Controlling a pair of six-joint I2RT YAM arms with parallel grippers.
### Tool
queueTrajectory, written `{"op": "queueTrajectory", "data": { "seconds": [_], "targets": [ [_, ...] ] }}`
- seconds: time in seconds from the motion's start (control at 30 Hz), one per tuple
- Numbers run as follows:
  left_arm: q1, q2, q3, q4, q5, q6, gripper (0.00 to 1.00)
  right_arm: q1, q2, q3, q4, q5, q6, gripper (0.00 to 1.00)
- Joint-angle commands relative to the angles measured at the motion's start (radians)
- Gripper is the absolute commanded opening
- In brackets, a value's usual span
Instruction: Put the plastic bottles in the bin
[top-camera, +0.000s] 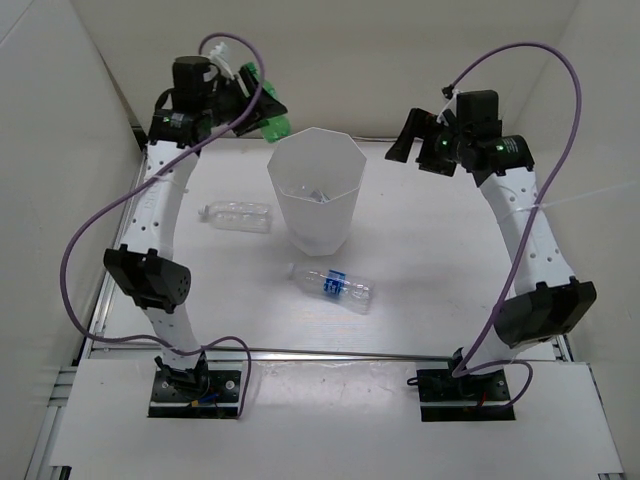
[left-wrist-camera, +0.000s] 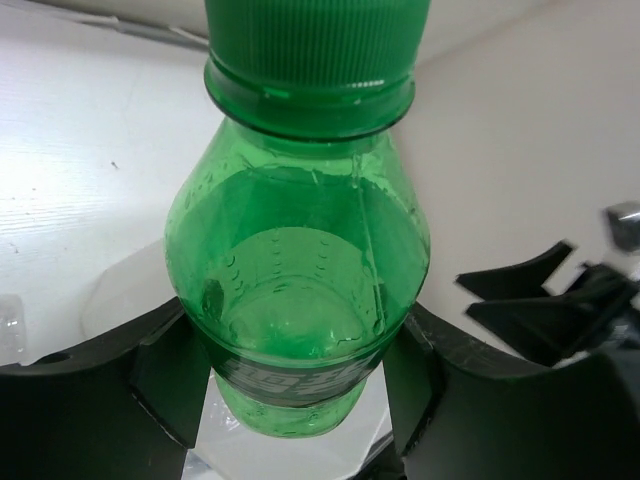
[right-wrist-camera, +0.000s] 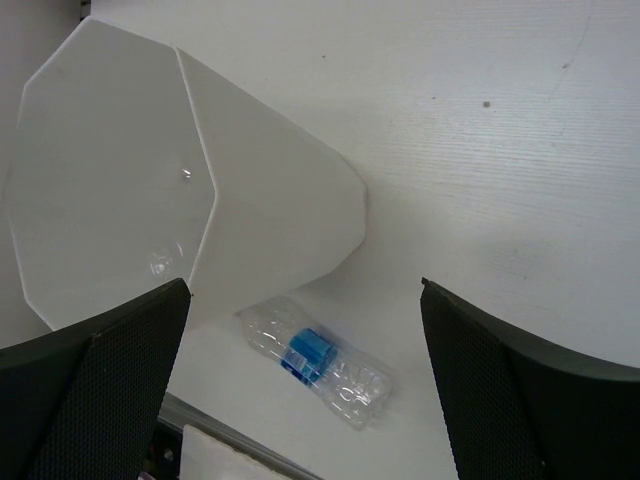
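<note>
The green bottle is hanging outside the white bin's rim. My left gripper should next move toward the right in the top view and slightly back, over the white bin's opening (top-camera: 317, 164) (left-wrist-camera: 288, 442).
My left gripper (top-camera: 262, 108) is shut on the green bottle (top-camera: 274, 122) and holds it in the air just behind and left of the rim of the white bin (top-camera: 345, 210). In the left wrist view the green bottle (left-wrist-camera: 300, 270) fills the space between the fingers (left-wrist-camera: 120, 400), cap pointing up towards the camera. A clear unlabelled bottle (top-camera: 237, 215) lies left of the bin. A blue-labelled bottle (top-camera: 333, 286) lies in front of it and also shows in the right wrist view (right-wrist-camera: 315, 360). Something clear lies inside the bin (right-wrist-camera: 270, 190). My right gripper (top-camera: 408, 140) is open and empty, raised to the right of the bin.
White walls enclose the table on the left, back and right. A metal rail (top-camera: 330, 351) runs along the near edge. Purple cables (top-camera: 80, 250) loop beside both arms.
</note>
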Motion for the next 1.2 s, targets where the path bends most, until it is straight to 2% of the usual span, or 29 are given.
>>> {"op": "queueTrajectory", "data": {
  "seconds": [0.0, 0.1, 0.23, 0.33, 0.4, 0.47, 0.5, 0.73, 0.87, 0.9, 0.93, 1.0, 1.03, 1.17],
  "targets": [
    [-0.088, -0.003, 0.043, 0.012, -0.052, 0.122, 0.52, -0.029, -0.095, -0.023, 0.021, 0.024, -0.029, 1.0],
    [-0.165, -0.003, 0.006, 0.003, -0.164, 0.185, 0.52, -0.056, -0.139, -0.054, 0.012, 0.033, -0.038, 1.0],
    [-0.251, 0.049, 0.043, -0.065, -0.297, 0.225, 0.53, -0.075, -0.188, -0.099, 0.002, 0.044, -0.049, 1.0],
    [-0.308, 0.095, 0.065, -0.096, -0.36, 0.225, 0.56, -0.075, -0.214, -0.122, -0.008, 0.056, -0.059, 1.0],
    [-0.326, 0.105, 0.065, -0.106, -0.379, 0.225, 0.61, -0.075, -0.225, -0.132, -0.008, 0.065, -0.059, 1.0],
    [-0.339, 0.105, 0.054, -0.134, -0.425, 0.225, 0.78, -0.075, -0.235, -0.132, -0.008, 0.065, -0.059, 1.0],
    [-0.339, 0.091, 0.054, -0.134, -0.437, 0.225, 1.0, -0.075, -0.235, -0.132, -0.008, 0.065, -0.059, 1.0],
    [-0.348, 0.008, 0.109, -0.166, -0.549, 0.251, 1.0, -0.075, -0.244, -0.143, -0.018, 0.065, -0.059, 1.0],
    [-0.348, -0.073, 0.132, -0.212, -0.73, 0.263, 1.0, -0.075, -0.244, -0.152, -0.018, 0.054, -0.059, 1.0],
    [-0.333, -0.093, 0.116, -0.23, -0.853, 0.248, 1.0, -0.075, -0.244, -0.152, -0.018, 0.054, -0.05, 1.0],
    [-0.296, -0.139, 0.099, -0.275, -0.912, 0.222, 1.0, -0.075, -0.244, -0.152, -0.018, 0.054, -0.05, 1.0],
    [-0.231, -0.203, -0.036, -0.287, -0.998, 0.124, 1.0, -0.075, -0.235, -0.161, -0.018, 0.045, -0.05, 1.0],
    [-0.154, -0.275, -0.166, -0.287, -0.999, 0.083, 1.0, -0.075, -0.235, -0.162, -0.018, 0.033, -0.039, 1.0],
    [0.04, -0.401, -0.413, -0.277, -0.933, -0.134, 1.0, -0.075, -0.224, -0.172, -0.008, 0.022, -0.029, 1.0]
  ]
}}
